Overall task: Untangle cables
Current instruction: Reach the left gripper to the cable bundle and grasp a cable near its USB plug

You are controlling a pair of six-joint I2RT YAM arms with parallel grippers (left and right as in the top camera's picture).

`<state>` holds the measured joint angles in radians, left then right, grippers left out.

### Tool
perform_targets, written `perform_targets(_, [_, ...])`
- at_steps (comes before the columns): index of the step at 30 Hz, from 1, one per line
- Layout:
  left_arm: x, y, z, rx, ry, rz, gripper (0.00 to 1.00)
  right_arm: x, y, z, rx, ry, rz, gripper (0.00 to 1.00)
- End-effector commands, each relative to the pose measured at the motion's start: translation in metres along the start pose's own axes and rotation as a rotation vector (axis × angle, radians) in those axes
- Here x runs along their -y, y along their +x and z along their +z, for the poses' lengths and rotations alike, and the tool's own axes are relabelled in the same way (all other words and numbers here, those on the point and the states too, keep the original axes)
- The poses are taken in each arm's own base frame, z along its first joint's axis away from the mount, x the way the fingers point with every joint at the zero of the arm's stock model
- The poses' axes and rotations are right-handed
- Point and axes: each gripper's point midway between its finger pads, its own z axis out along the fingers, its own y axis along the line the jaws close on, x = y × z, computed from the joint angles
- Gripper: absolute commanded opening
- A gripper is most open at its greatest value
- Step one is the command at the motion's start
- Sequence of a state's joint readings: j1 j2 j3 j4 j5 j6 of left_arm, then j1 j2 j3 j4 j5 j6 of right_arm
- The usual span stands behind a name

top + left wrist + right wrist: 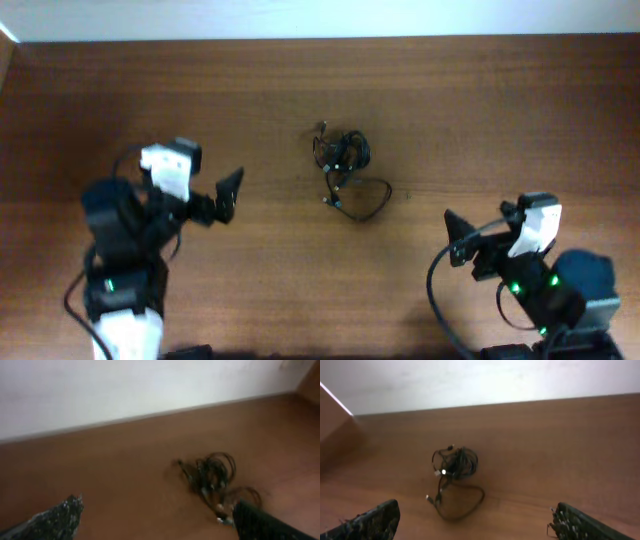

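Note:
The cable's far plug end pokes out of the tangle. My left gripper will move outward and across to the bundle next, then down onto the cable by that end.
The cables (345,170) lie in one small tangled black bundle in the middle of the wooden table, with a loose loop and small silvery plug ends trailing toward the front. They also show in the left wrist view (215,477) and in the right wrist view (454,472). My left gripper (232,193) is open and empty, to the left of the bundle and apart from it. My right gripper (458,238) is open and empty, to the front right of the bundle and apart from it.
The brown wooden table (480,120) ends at a white wall (320,18) at the back. The wall also shows in the left wrist view (125,385). A wooden side panel (332,415) stands at the table's left end.

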<state>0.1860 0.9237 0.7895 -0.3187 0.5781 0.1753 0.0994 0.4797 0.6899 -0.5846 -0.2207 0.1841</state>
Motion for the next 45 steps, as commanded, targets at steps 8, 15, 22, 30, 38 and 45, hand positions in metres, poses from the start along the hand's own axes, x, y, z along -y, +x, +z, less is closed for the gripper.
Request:
perform_targets(8, [-0.019, -0.069, 0.038, -0.215, 0.108, -0.016, 0.99, -0.008, -0.04, 0.012, -0.353, 0.052, 0.075, 0.99])
perform_targets(15, [0.002, -0.087, 0.075, -0.355, 0.161, 0.018, 0.99, -0.003, -0.066, 0.037, -0.541, 0.098, 0.071, 0.99])
perform_targets(22, [0.033, -0.084, 0.102, -0.354, 0.273, 0.033, 0.99, -0.006, -0.057, 0.078, -0.61, 0.029, 0.11, 0.99])
perform_targets(30, [0.03, -0.035, 0.169, -0.517, 0.006, -0.396, 0.86, -0.003, -0.053, 0.084, -0.629, 0.051, 0.156, 0.99])
perform_targets(38, [0.075, 0.022, 0.218, -0.657, -0.038, -0.558, 0.66, -0.002, -0.052, 0.083, -0.633, 0.064, 0.173, 0.97])
perform_targets(45, [0.094, 0.073, 0.244, -0.749, -0.164, -0.622, 0.54, -0.002, -0.05, 0.083, -0.64, 0.065, 0.174, 0.96])
